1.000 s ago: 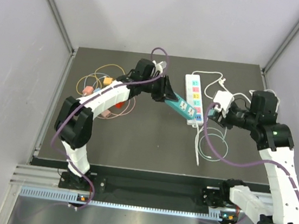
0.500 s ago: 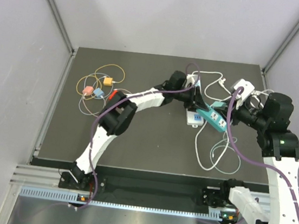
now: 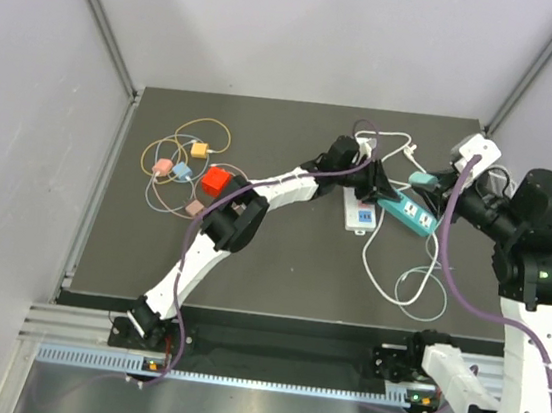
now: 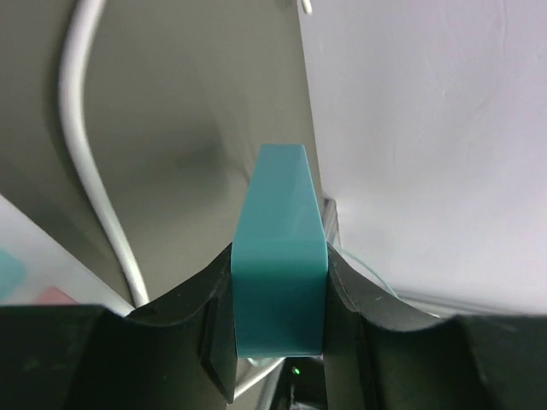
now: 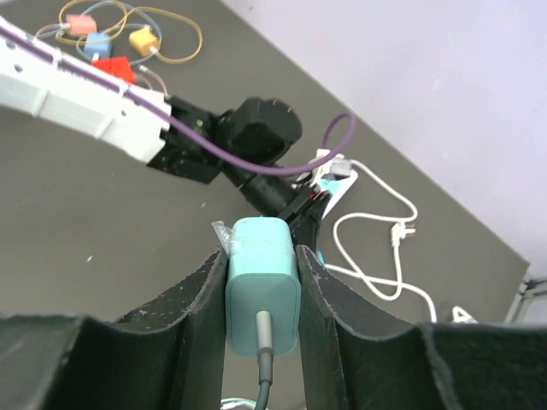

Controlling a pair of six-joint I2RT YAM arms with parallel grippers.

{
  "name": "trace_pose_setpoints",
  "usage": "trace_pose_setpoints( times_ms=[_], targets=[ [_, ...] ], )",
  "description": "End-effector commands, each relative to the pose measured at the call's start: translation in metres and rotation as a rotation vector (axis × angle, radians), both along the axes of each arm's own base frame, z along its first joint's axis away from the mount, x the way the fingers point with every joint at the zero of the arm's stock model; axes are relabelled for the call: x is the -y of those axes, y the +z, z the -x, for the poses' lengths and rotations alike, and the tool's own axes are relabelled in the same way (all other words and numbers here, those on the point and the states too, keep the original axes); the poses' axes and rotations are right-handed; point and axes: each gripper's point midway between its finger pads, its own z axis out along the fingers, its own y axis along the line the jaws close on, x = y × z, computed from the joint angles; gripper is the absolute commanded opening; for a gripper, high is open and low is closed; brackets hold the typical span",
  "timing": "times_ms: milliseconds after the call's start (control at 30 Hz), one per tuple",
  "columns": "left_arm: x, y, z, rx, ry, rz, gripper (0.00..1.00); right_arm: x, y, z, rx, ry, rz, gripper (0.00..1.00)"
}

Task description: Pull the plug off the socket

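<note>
The plug is already apart, and my left gripper holds the teal socket strip. Next I will lower the strip onto the mat (image 3: 406,213) (image 4: 195,181) beside the white power strip and release it.
My left gripper (image 3: 382,193) reaches far to the right and is shut on one end of a teal socket strip (image 3: 412,214), held above the mat. In the left wrist view the strip (image 4: 279,248) fills the gap between my fingers (image 4: 197,325). My right gripper (image 3: 430,182) is shut on a teal plug (image 3: 421,177) with a grey cable. The plug sits just behind the strip and looks apart from it. In the right wrist view the plug (image 5: 261,278) is clamped between the pads, with the left gripper (image 5: 303,209) beyond it.
A white power strip (image 3: 359,215) lies under the left gripper, and its white cable (image 3: 416,284) runs from its back end to the back right. Small coloured plugs on thin cables (image 3: 186,160) and a red block (image 3: 217,180) lie at the left. Grey walls surround the mat.
The left arm has swung right, carrying the teal strip. The right gripper has risen with the plug, which now sits apart from the strip.
</note>
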Motion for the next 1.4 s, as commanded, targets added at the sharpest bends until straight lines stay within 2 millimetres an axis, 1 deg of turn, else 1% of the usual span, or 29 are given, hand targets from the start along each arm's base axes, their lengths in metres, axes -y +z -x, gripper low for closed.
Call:
trace_pose_setpoints(
  times_ms=[0, 33, 67, 167, 200, 267, 300, 367, 400, 467, 500, 567, 600, 633, 667, 700, 733, 767, 867, 900, 967, 1000, 1067, 1100, 1133, 1200, 1267, 1300, 1367],
  targets=[
    [0.003, 0.003, -0.022, 0.085, 0.073, -0.016, 0.01, 0.005, 0.046, 0.001, 0.087, -0.041, -0.038, 0.0],
    [0.002, -0.004, -0.024, 0.081, 0.081, -0.031, 0.02, 0.006, 0.054, 0.001, 0.097, -0.057, -0.047, 0.0],
    [0.002, -0.01, -0.027, 0.089, 0.095, -0.048, 0.04, 0.008, 0.074, 0.001, 0.136, -0.071, -0.053, 0.0],
    [0.003, -0.018, -0.033, 0.094, 0.117, -0.071, 0.05, 0.015, 0.103, -0.004, 0.171, -0.125, -0.077, 0.0],
    [0.004, -0.021, -0.035, 0.095, 0.127, -0.075, 0.06, 0.017, 0.128, 0.002, 0.229, -0.14, -0.089, 0.0],
    [0.005, -0.026, -0.039, 0.095, 0.136, -0.077, 0.07, 0.018, 0.148, -0.001, 0.247, -0.158, -0.125, 0.0],
    [0.007, -0.027, -0.04, 0.096, 0.139, -0.077, 0.07, 0.021, 0.173, 0.006, 0.306, -0.179, -0.141, 0.0],
    [0.009, -0.031, -0.041, 0.097, 0.142, -0.079, 0.08, 0.024, 0.197, 0.003, 0.339, -0.203, -0.186, 0.0],
    [0.009, -0.032, -0.042, 0.1, 0.147, -0.081, 0.11, 0.028, 0.224, 0.013, 0.403, -0.228, -0.212, 0.0],
    [0.009, -0.038, -0.042, 0.095, 0.148, -0.088, 0.15, 0.03, 0.243, 0.007, 0.427, -0.244, -0.252, 0.0],
    [0.009, -0.038, -0.042, 0.094, 0.148, -0.088, 0.2, 0.031, 0.261, 0.017, 0.475, -0.243, -0.271, 0.0],
    [0.009, -0.038, -0.041, 0.097, 0.142, -0.088, 0.3, 0.029, 0.27, 0.012, 0.483, -0.233, -0.305, 0.0],
    [0.01, -0.038, -0.04, 0.098, 0.138, -0.087, 0.34, 0.027, 0.269, 0.009, 0.473, -0.227, -0.312, 0.0],
    [0.01, -0.032, -0.038, 0.103, 0.128, -0.077, 0.44, 0.026, 0.265, 0.001, 0.449, -0.223, -0.321, 0.0],
    [0.01, -0.026, -0.037, 0.114, 0.12, -0.067, 0.47, 0.022, 0.258, -0.005, 0.42, -0.205, -0.321, 0.0],
    [0.01, -0.01, -0.038, 0.14, 0.118, -0.043, 0.52, 0.02, 0.252, -0.01, 0.4, -0.196, -0.32, 0.0],
    [0.009, -0.007, -0.037, 0.149, 0.118, -0.038, 0.59, 0.018, 0.246, -0.016, 0.379, -0.19, -0.321, 0.0],
    [0.009, 0.004, -0.036, 0.173, 0.108, -0.015, 0.68, 0.017, 0.231, -0.026, 0.339, -0.188, -0.316, 0.0],
    [0.005, 0.044, -0.034, 0.235, 0.102, 0.055, 0.84, 0.012, 0.211, -0.04, 0.289, -0.165, -0.307, 0.0],
    [0.003, 0.066, -0.033, 0.263, 0.102, 0.086, 0.86, 0.01, 0.208, -0.042, 0.276, -0.154, -0.304, 0.0],
    [0.0, 0.086, -0.031, 0.292, 0.09, 0.131, 0.88, 0.007, 0.2, -0.049, 0.24, -0.141, -0.302, 0.0],
    [-0.003, 0.108, -0.028, 0.315, 0.089, 0.164, 0.91, 0.005, 0.198, -0.05, 0.229, -0.124, -0.306, 0.0],
    [-0.01, 0.125, -0.028, 0.337, 0.094, 0.186, 0.93, -0.002, 0.194, -0.053, 0.192, -0.089, -0.33, 0.0],
    [-0.017, 0.149, -0.026, 0.368, 0.104, 0.208, 0.96, -0.009, 0.193, -0.051, 0.175, -0.049, -0.338, 0.0],
    [-0.024, 0.148, -0.027, 0.372, 0.112, 0.196, 0.97, -0.013, 0.193, -0.052, 0.152, -0.03, -0.367, 0.0],
    [-0.041, 0.174, -0.024, 0.412, 0.141, 0.203, 0.98, -0.02, 0.192, -0.05, 0.133, 0.007, -0.389, 0.0],
    [-0.058, 0.184, -0.028, 0.447, 0.165, 0.176, 0.98, -0.025, 0.194, -0.05, 0.135, 0.032, -0.4, 0.0],
    [-0.07, 0.2, -0.024, 0.469, 0.179, 0.169, 0.98, -0.028, 0.194, -0.049, 0.125, 0.043, -0.41, 0.0],
    [-0.086, 0.21, -0.025, 0.539, 0.194, 0.127, 0.99, -0.037, 0.193, -0.049, 0.11, 0.074, -0.42, 0.0]
  ],
)
